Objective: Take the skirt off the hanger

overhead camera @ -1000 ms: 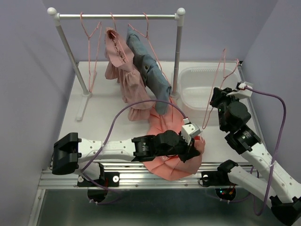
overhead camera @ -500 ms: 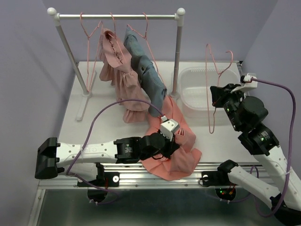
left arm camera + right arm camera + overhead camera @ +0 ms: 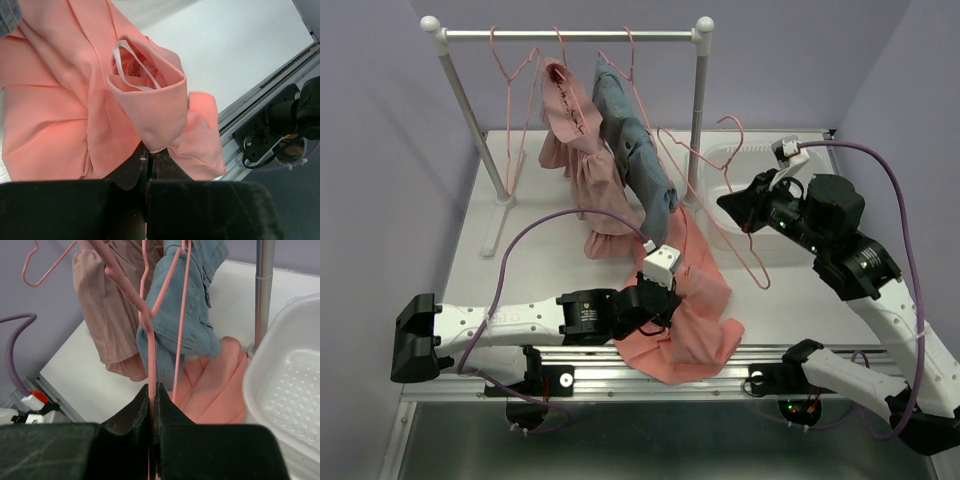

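My right gripper moves the hanger outward next and sets its hook on the free bar between denim garment and post point(image 3: 665, 36), since the hanger hangs bare.
The salmon skirt point(image 3: 695, 300) lies crumpled on the table near the front edge, free of the hanger. My left gripper point(image 3: 672, 300) is shut on a fold of it; in the left wrist view the jaws point(image 3: 150, 150) pinch the rolled waistband of the skirt point(image 3: 60, 100), whose white label loop shows. The pink wire hanger point(image 3: 730, 119) hangs bare and tilted in the air over the middle right of the table, with my right gripper point(image 3: 725, 203) shut on it. In the right wrist view the wire of the hanger point(image 3: 149, 350) runs up from between the closed fingers point(image 3: 152, 387).
A white rack point(image 3: 570, 35) stands at the back with a dusty-pink ruffled garment point(image 3: 575, 130), a blue denim garment point(image 3: 640, 160) and an empty pink hanger point(image 3: 510, 70). A white basket point(image 3: 715, 160) sits right of the rack post, partly behind my right arm.
My right gripper swung the hanger left and tipped it from upright to slanted toward the rack. My left gripper drew the skirt leftward along the front of the table.
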{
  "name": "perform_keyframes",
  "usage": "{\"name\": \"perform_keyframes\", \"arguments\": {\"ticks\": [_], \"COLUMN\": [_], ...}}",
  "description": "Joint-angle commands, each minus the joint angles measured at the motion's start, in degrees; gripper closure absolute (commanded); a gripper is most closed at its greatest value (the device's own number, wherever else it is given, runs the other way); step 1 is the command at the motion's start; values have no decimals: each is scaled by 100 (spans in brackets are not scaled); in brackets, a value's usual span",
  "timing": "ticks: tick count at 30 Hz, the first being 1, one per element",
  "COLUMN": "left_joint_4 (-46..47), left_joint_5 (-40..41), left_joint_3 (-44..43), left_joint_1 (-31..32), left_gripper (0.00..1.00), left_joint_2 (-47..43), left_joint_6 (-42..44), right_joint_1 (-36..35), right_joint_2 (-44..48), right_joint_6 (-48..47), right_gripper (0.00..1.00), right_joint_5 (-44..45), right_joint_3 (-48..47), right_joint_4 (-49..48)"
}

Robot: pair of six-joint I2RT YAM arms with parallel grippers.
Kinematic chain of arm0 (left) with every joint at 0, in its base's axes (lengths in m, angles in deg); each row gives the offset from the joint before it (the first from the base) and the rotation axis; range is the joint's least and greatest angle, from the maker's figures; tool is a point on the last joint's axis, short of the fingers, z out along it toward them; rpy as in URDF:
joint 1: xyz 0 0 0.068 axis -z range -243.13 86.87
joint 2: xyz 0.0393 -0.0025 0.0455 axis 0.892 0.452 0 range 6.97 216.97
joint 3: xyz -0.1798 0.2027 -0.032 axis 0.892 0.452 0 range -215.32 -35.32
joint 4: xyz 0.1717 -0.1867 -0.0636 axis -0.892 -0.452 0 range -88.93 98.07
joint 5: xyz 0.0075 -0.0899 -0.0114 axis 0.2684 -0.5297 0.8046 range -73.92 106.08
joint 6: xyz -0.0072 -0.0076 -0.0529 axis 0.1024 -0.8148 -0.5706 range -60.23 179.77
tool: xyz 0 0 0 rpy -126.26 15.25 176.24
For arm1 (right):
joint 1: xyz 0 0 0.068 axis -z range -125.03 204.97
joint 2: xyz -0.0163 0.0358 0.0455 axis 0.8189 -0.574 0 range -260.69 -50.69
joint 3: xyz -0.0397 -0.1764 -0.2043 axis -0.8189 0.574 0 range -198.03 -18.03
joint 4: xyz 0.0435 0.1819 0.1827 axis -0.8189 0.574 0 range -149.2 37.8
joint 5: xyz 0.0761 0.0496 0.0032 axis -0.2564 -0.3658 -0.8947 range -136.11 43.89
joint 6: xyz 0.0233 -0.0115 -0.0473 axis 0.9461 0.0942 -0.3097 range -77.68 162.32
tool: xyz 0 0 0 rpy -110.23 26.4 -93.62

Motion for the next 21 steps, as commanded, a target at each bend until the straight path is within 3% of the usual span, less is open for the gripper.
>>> {"name": "perform_keyframes", "arguments": {"ticks": [1, 10, 21], "left_joint_4": [67, 49, 155], "left_joint_5": [254, 316, 193], "left_joint_3": [19, 72, 80], "left_joint_1": [-20, -47, -64], "left_gripper": [100, 100, 100], "left_joint_2": [-205, -179, -126], "left_joint_6": [-160, -274, -300], "right_joint_1": [-46, -46, -46], "right_joint_2": [-374, -1605, -2870], "right_joint_6": [-240, -601, -707], "right_gripper": [99, 99, 99], "right_joint_5": [-11, 999, 1124], "right_joint_3": [-569, -1588, -2739], "right_joint_4": [-531, -971, -1815]}}
